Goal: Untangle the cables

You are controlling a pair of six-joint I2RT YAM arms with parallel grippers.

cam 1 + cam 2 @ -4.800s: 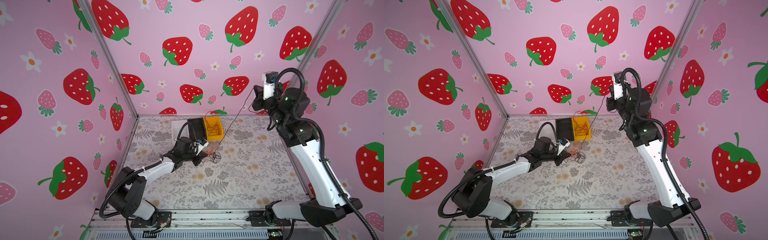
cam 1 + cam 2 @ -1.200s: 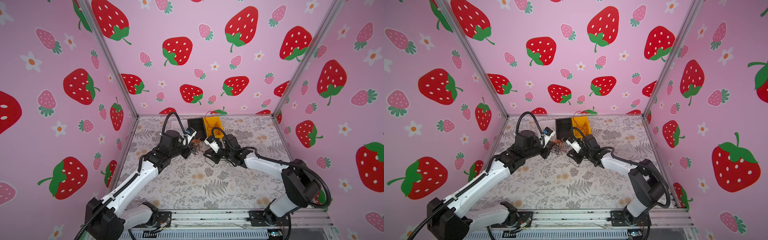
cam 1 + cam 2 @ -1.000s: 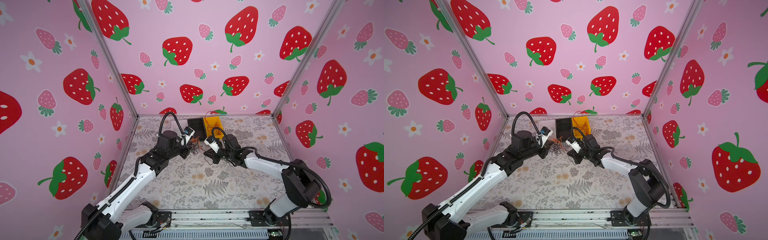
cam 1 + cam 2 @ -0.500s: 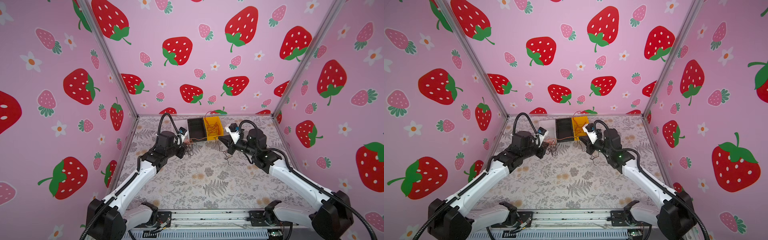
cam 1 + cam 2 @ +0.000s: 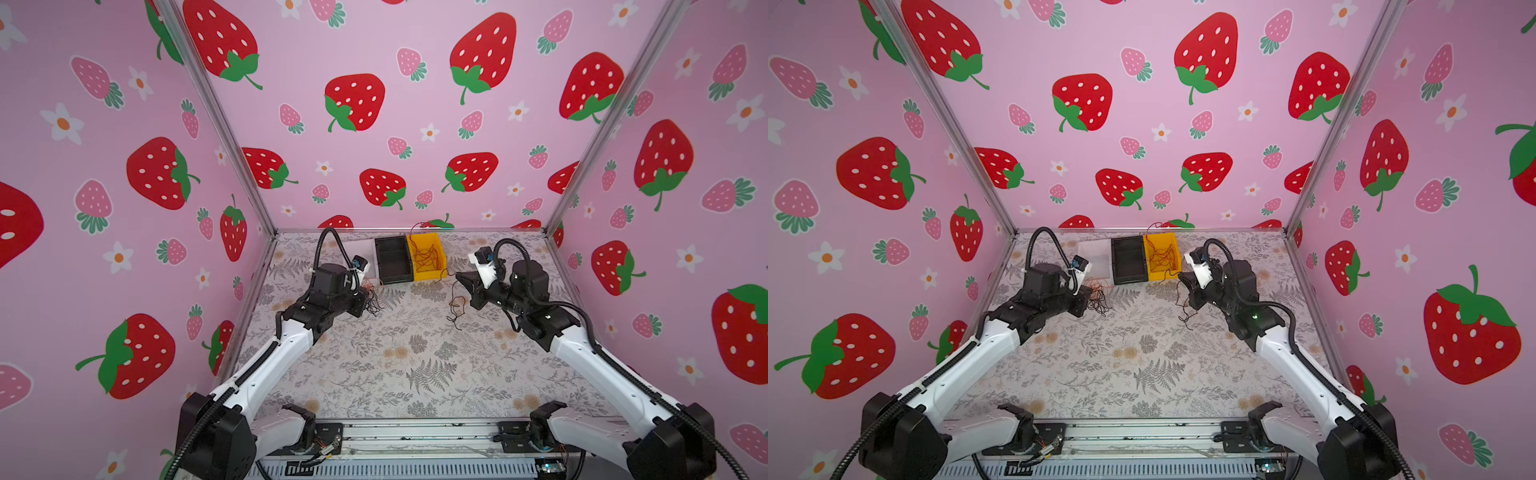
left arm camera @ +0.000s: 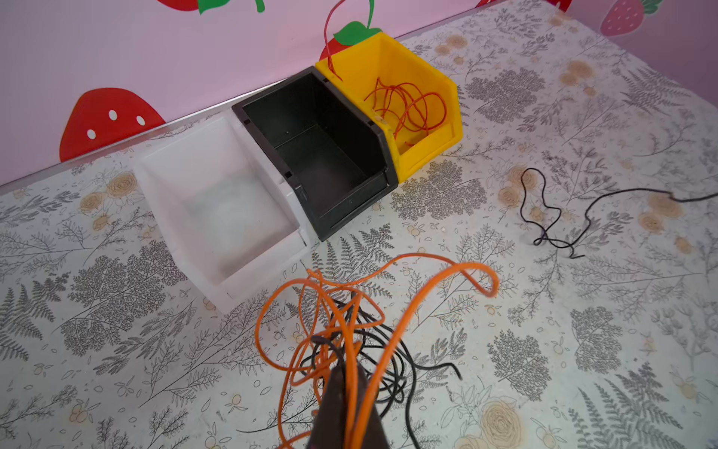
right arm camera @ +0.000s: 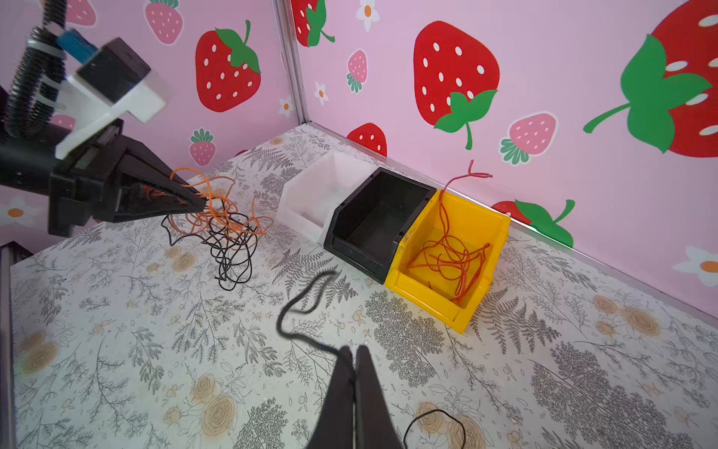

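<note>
My left gripper holds the tangle and needs to move gently back and down to bare tabletop before the black bin (image 5: pixel 394 321) (image 6: pixel 448 329). It should release the tangle there, since that spot is clear.
My left gripper (image 5: pixel 365 294) is shut on a tangle of orange and black cables (image 6: pixel 342 322), held well above the table in front of the white bin (image 6: pixel 248 272). It shows in the right wrist view too, left gripper (image 7: pixel 200 203) with the tangle (image 7: pixel 223 233) hanging from it. My right gripper (image 5: pixel 458 277) is shut on a single black cable (image 7: pixel 280 326), apart from the tangle, in front of the yellow bin (image 5: pixel 430 275). That cable (image 5: pixel 454 309) droops to the table in loose loops. Red cables (image 7: pixel 450 252) lie in the yellow bin.
A white, a black (image 5: pixel 395 279) and the yellow bin stand side by side against the back wall. One red cable end sticks up over the yellow bin's rim. Pink walls close in the left, back and right sides. The two arms reach in from the front rail.
The two grippers have drawn apart, left going left with the tangle and right going right. The black cable has come free of the tangle and hangs from the right gripper.
</note>
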